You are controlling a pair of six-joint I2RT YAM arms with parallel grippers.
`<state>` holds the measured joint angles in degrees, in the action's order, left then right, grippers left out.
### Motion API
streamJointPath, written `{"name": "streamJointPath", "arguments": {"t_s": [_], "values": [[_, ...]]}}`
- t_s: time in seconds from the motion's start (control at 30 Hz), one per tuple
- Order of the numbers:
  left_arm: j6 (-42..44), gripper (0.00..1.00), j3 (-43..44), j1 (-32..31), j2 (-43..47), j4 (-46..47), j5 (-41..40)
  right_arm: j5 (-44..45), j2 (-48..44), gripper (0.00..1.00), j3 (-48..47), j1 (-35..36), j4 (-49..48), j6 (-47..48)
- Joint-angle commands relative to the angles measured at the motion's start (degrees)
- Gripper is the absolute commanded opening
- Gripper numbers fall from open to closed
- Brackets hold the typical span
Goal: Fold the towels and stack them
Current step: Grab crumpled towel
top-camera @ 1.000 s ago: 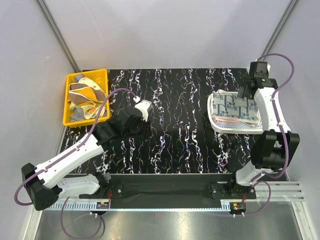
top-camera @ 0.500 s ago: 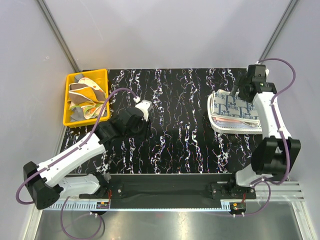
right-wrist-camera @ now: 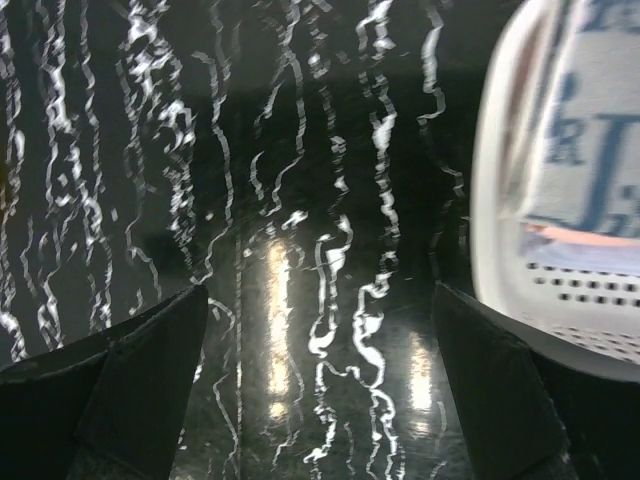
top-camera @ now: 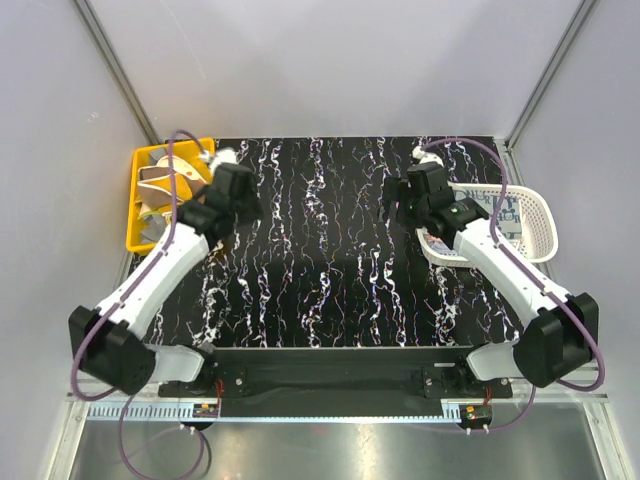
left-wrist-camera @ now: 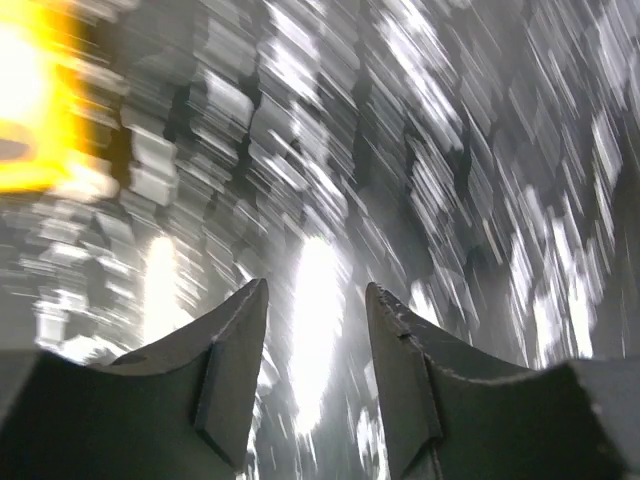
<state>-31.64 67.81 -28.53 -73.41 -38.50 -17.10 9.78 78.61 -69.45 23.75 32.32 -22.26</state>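
Note:
My left gripper still stands empty, so my left gripper will move over the yellow bin (top-camera: 140,240) next, then down onto the orange-yellow towel's corner.
Crumpled towels (top-camera: 158,186), grey, cream and orange-yellow, lie in the yellow bin (top-camera: 140,240) at the back left. My left gripper (top-camera: 240,205) hovers over the table just right of that bin. Its view is motion-blurred, but the left gripper (left-wrist-camera: 315,300) shows open with nothing between its fingers. A folded blue-white patterned towel (right-wrist-camera: 600,150) lies on a pinkish one (right-wrist-camera: 590,236) in the white basket (right-wrist-camera: 495,200). My right gripper (top-camera: 400,205) hangs over the table left of the basket. The right gripper (right-wrist-camera: 315,300) is wide open and empty.
The black marbled table (top-camera: 330,270) spreads between the two arms. The white basket (top-camera: 535,215) sits at the right edge, the right forearm crossing its near corner. A yellow blur (left-wrist-camera: 30,100) of the bin shows at the left wrist view's upper left. Grey walls enclose the table.
The left arm swung up and left from the table's middle toward the yellow bin. The right arm came off the basket and moved left over the table. Both grippers opened wider.

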Motion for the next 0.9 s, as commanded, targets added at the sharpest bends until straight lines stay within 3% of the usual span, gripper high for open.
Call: {"name": "streamJointPath", "arguments": {"t_s": [0.0,0.2,0.43,0.63,0.87], "values": [[-3.52,0.53,4.60,11.00,-4.54,4.92,-11.61,-3.18,-0.56,1.00,1.86,1.48,-6.56,-2.00],[-5.63,0.53,12.60,24.91,-21.47,5.72,-10.76,-8.46,1.02,0.99,3.79,2.27,-8.76,-0.51],[-6.07,0.52,23.50,27.57,-36.96,3.96,-12.77,-12.68,1.11,1.00,5.90,2.53,-11.13,-0.50],[-6.94,0.44,27.54,28.36,-41.72,2.47,-14.45,-14.26,0.58,1.00,7.57,2.62,-12.45,-0.68],[-8.44,0.48,25.01,28.45,-39.37,2.90,-15.16,-15.32,0.23,1.00,8.19,2.71,-13.42,-0.94]]}}
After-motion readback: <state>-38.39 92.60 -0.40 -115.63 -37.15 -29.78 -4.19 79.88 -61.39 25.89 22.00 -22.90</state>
